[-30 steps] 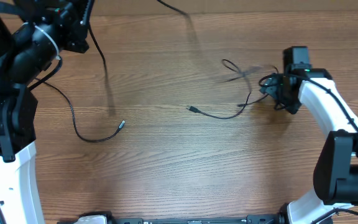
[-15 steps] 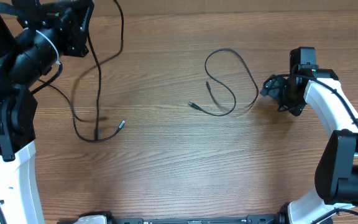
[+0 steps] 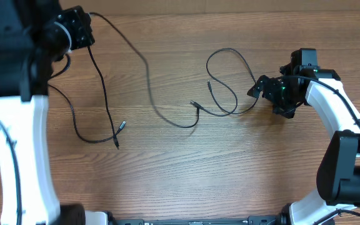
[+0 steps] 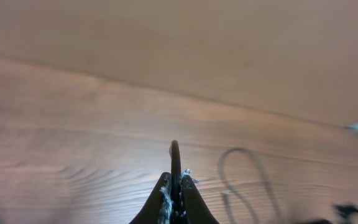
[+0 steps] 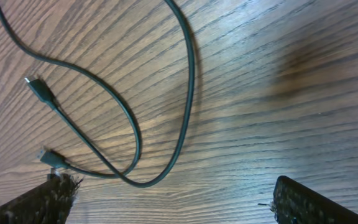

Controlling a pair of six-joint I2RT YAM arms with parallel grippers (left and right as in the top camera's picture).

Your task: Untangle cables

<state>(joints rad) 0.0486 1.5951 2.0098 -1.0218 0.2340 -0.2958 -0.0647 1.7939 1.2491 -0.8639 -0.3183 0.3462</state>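
Note:
My left gripper will next move down toward the table (image 3: 97, 47) and away from the loop, then open, because the plug of the thin black cable is beside the loop's ends.
My left gripper (image 3: 83, 22) at the back left is shut on a thin black cable (image 3: 147, 69). One strand sweeps right to a plug (image 3: 197, 107) at mid-table; another drops to an end (image 3: 116, 144). The left wrist view shows that cable (image 4: 175, 155) pinched in the left gripper (image 4: 175, 180). A second cable (image 3: 74, 122) with a light tip (image 3: 122, 125) lies at the left. A looped cable (image 3: 233, 56) rests beside my right gripper (image 3: 262, 89). In the right wrist view the right gripper (image 5: 173, 196) is open over bare wood, with the loop (image 5: 190, 74) just ahead.
The table's back edge (image 3: 242, 10) runs along the top of the overhead view. My left arm's white link (image 3: 20, 144) covers the left side, and my right arm's white link (image 3: 330, 106) covers the right. One plug end (image 5: 37, 87) of the loop points left, the other to the back.
The left arm has swung, and its hanging cable now lies spread across the table toward the middle. The right gripper has opened wider and shifted slightly left; the looped cable lies free.

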